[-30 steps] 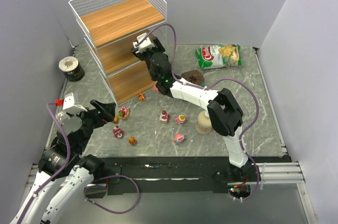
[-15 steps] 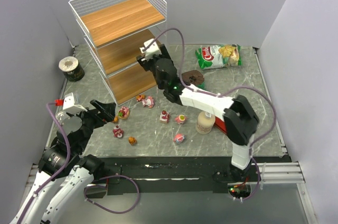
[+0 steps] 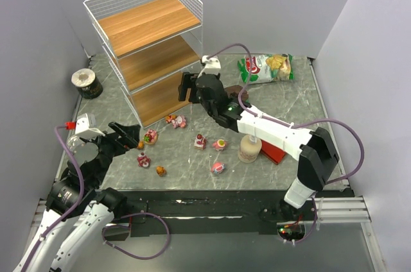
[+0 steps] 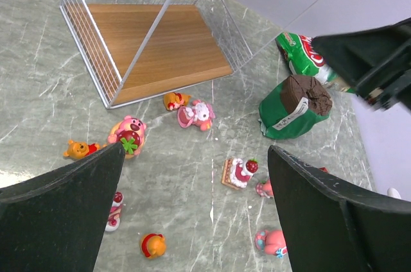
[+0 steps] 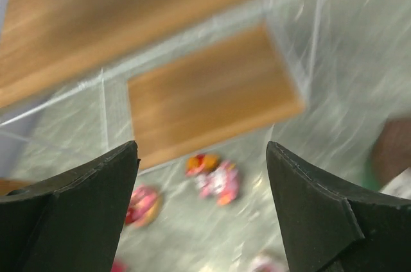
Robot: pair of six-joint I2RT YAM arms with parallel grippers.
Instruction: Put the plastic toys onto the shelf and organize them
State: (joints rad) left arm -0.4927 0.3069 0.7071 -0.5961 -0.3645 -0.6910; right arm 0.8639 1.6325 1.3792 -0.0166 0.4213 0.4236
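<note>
The robot's right gripper should turn as it goes down until its open fingers are on both sides of the pink toy (image 5: 221,182) beside the orange one, because that toy is below the gripper.
The shelf (image 3: 144,25) is a white wire rack with three wooden tiers at the back left, and all its tiers look bare. Several plastic toys lie on the table in front of it: an orange one (image 3: 171,119) beside a pink one (image 3: 180,122), a pink bear (image 3: 150,136), a cake (image 3: 200,141) and an orange figure (image 3: 160,170). My right gripper (image 3: 184,87) hovers open by the shelf's lower right corner with nothing in it; its blurred wrist view shows the pink toy (image 5: 221,182) below. My left gripper (image 3: 126,136) stays open and empty to the left of the cake (image 4: 237,172).
A cream bottle (image 3: 249,148) and a red box (image 3: 276,152) stand under the right arm. A chips bag (image 3: 266,67) lies at the back right, with a green-and-brown packet (image 3: 234,94) near it. A dark round tin (image 3: 85,83) sits left of the shelf.
My right gripper drew back from the shelf to the right and opened wider. A pink toy now lies on the table beside the orange one. The left arm stayed still.
</note>
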